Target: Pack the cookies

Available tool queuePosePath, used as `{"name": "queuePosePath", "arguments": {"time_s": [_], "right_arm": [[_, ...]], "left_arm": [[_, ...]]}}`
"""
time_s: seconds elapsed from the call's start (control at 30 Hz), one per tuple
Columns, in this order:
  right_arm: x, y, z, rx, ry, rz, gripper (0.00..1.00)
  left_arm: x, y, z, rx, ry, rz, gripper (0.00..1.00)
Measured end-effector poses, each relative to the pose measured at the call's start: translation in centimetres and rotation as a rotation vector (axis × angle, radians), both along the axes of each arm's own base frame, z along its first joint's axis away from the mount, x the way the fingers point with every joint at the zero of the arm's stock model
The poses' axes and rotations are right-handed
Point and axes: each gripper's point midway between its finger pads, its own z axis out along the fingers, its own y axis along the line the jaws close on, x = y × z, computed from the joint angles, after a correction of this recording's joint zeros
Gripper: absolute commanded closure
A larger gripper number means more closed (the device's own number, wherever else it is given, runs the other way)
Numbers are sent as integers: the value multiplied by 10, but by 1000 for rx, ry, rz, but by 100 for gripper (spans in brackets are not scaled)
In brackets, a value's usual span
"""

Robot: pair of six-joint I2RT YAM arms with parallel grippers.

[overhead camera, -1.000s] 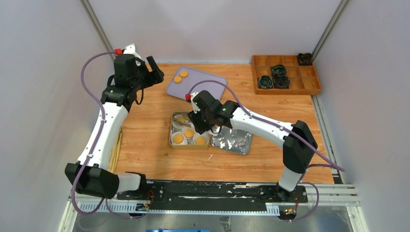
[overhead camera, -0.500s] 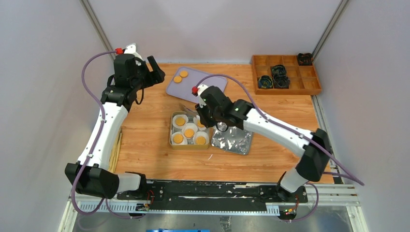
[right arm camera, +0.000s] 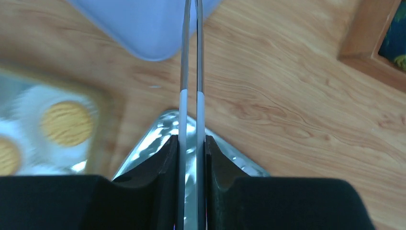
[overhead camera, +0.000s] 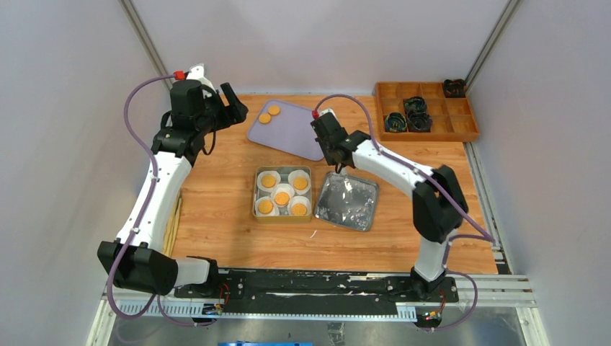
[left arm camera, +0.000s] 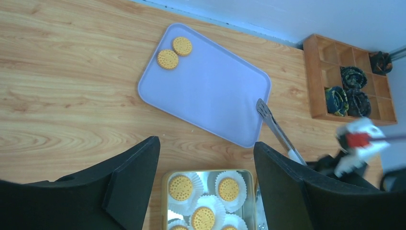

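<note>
The right gripper moves outward next, then down onto the table beside the tray, since every paper cup in the tin (overhead camera: 283, 194) holds a cookie.
Two cookies (overhead camera: 269, 114) lie at the back left of a purple tray (overhead camera: 302, 133); the left wrist view shows them too (left arm camera: 174, 51). Several more cookies sit in white paper cups in an open tin (overhead camera: 283, 194), also seen in the left wrist view (left arm camera: 206, 201). My right gripper (overhead camera: 333, 153) is shut on metal tongs (right arm camera: 191, 72). The tongs are closed and empty, and their tips are over the tray's near right corner (left arm camera: 262, 109). My left gripper (overhead camera: 232, 107) is open and empty, high over the table's back left.
The tin's shiny lid (overhead camera: 347, 202) lies to the right of the tin, under my right gripper's fingers (right arm camera: 167, 158). A wooden compartment box (overhead camera: 425, 109) with dark bundles stands at the back right. Grey walls close in the table.
My right gripper has drawn the tongs up and away from the tin, toward the back right by the tray's corner. The whole tin now shows. The left arm has not moved.
</note>
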Motion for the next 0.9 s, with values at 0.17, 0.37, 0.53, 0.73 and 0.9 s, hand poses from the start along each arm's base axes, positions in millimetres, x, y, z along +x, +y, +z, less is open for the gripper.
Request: {"name": "queuePosePath", "arguments": {"time_s": [0.17, 0.37, 0.53, 0.73, 0.9], "right_arm": [[47, -44, -61, -129, 75, -158, 89], [82, -70, -34, -102, -4, -260, 90], [90, -85, -24, -91, -35, -301, 90], [101, -97, -35, -88, -21, -330, 90], [120, -108, -82, -94, 61, -352, 87]], "left_arm": [[0, 1, -1, 13, -2, -5, 23], [0, 1, -1, 20, -2, -8, 22], [4, 0, -8, 20, 14, -11, 23], [10, -3, -20, 15, 38, -21, 23], [10, -3, -20, 15, 36, -20, 23]]}}
